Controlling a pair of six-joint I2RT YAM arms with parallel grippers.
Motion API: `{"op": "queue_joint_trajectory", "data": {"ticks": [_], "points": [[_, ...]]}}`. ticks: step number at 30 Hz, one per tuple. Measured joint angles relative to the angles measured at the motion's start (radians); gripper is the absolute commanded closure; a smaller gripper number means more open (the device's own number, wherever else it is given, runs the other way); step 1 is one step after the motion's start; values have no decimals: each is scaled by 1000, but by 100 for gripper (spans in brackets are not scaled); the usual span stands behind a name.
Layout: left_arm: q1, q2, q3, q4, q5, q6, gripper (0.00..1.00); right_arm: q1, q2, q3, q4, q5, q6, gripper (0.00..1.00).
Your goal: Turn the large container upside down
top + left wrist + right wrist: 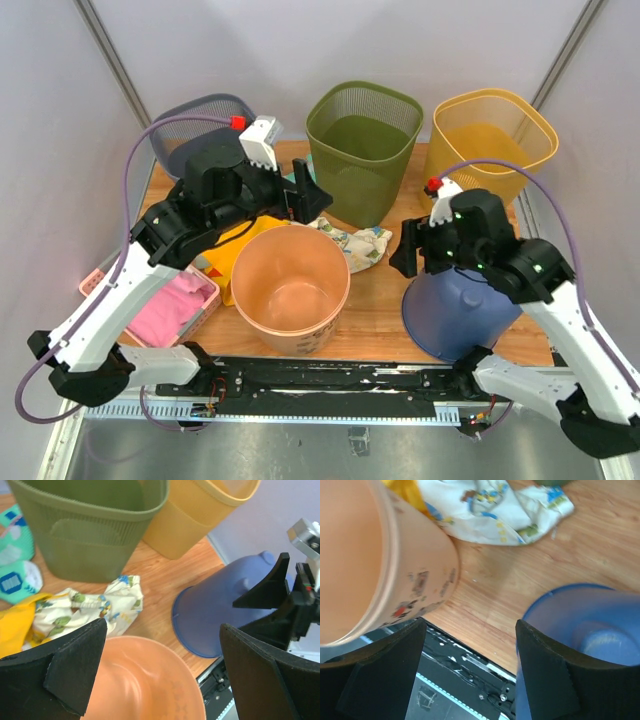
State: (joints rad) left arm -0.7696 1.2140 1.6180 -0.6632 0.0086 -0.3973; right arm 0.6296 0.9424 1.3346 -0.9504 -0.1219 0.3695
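The left gripper moves down, back and right in the top view onto the orange bucket's rim facing the blue container [460,305] next, as the orange bucket stands upright.
The large blue container [460,305] stands upside down at the front right of the table, its mouth down on the tabletop and its base up toward my right arm. In the right wrist view I look at its outside [590,625]. My right gripper [405,248] is open. One finger [545,680] rests against the blue rim, the other hangs apart over the table's front edge, and nothing is clamped between them [470,625]. An orange bucket [290,290] stands upright at the centre front. My left gripper [310,195] hovers open above its far rim [140,680], holding nothing [164,627].
A green basket [362,150], a yellow basket [490,140] and a grey-blue basket [195,125] stand along the back. A patterned cloth [355,245] and a yellow cloth [225,255] lie by the orange bucket. A pink tray [100,285] of pink cloth sits at the front left.
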Motion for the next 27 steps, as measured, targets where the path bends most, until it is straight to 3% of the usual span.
{"op": "queue_joint_trajectory", "data": {"ticks": [9, 16, 19, 27], "points": [[0, -67, -104, -35, -52, -11, 1, 27, 71, -61, -111, 401, 52, 19], [-12, -42, -118, -36, -18, -11, 1, -160, 27, -82, -230, 621, 56, 20], [-75, -31, -117, -37, -42, -11, 1, -179, 5, -80, -227, 607, 44, 20], [-352, 93, -17, -148, -222, -39, 1, -181, -85, -83, 26, 288, 5, 20]]}}
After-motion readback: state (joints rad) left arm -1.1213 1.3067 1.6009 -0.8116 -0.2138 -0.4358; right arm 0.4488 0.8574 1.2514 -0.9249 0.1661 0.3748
